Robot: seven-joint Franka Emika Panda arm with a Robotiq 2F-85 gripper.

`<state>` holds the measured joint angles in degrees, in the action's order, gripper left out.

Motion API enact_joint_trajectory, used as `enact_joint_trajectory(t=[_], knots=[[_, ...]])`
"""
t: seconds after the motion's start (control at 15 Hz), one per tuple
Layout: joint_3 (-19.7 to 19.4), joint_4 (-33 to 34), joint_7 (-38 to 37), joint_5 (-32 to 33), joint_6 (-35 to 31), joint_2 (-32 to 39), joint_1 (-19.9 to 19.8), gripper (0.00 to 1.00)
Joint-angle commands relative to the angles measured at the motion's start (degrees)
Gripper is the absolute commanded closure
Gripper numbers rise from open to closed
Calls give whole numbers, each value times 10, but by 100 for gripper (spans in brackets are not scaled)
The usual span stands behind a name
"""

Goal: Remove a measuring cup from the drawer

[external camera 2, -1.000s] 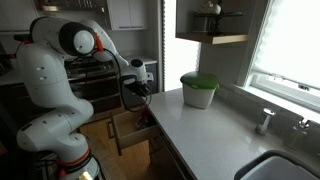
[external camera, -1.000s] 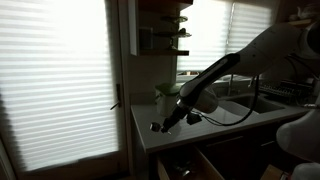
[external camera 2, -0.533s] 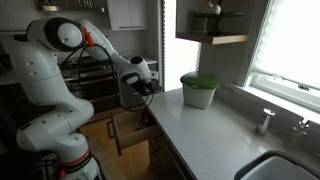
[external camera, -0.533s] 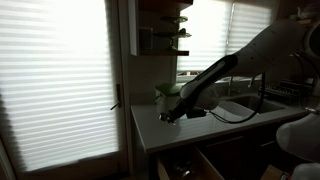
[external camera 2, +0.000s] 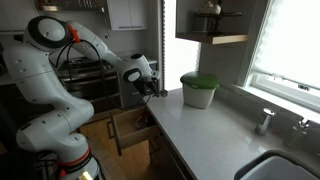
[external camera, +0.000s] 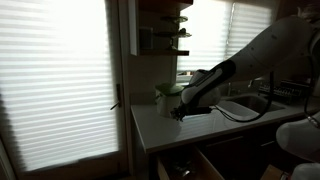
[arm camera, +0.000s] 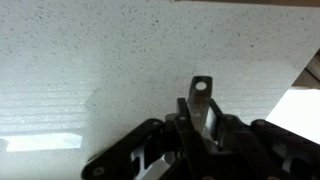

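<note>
The gripper moves outward and down to the bare countertop (external camera 2: 172,104) beside the green-lidded container next. It releases the metal measuring cup there, since that part stands clear.
In the wrist view my gripper (arm camera: 203,120) is shut on a flat metal handle with a hole at its end, the measuring cup's handle (arm camera: 203,92). The cup's bowl is hidden behind the fingers. The gripper hangs just above the speckled white countertop (arm camera: 110,60). In both exterior views the gripper (external camera: 180,112) (external camera 2: 151,88) is over the counter near its end, above the open drawer (external camera: 200,166) (external camera 2: 132,130) with light wooden walls and a dark inside.
A white container with a green lid (external camera 2: 198,90) (external camera: 165,92) stands on the counter close beyond the gripper. A sink (external camera 2: 280,165) and faucet (external camera 2: 264,121) lie farther along. A shelf cabinet (external camera 2: 210,25) hangs overhead. Blinds cover the windows.
My gripper has moved away from the counter's end, farther over the countertop toward the green-lidded container, still holding the cup's handle.
</note>
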<state>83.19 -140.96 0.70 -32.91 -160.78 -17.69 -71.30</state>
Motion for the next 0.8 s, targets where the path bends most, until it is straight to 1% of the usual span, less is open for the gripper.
enact_joint_trajectory(t=[0.0,0.07,0.13,0.6,0.67,0.73], knots=[[62,17,-54,32,30,-60,-65,94],[28,5,-23,15,11,-22,-27,94],[35,6,-26,16,11,-27,-33,78],[31,6,-26,16,11,-25,-31,78],[31,6,-26,16,11,-25,-31,94],[40,15,-29,22,21,-29,-41,94]])
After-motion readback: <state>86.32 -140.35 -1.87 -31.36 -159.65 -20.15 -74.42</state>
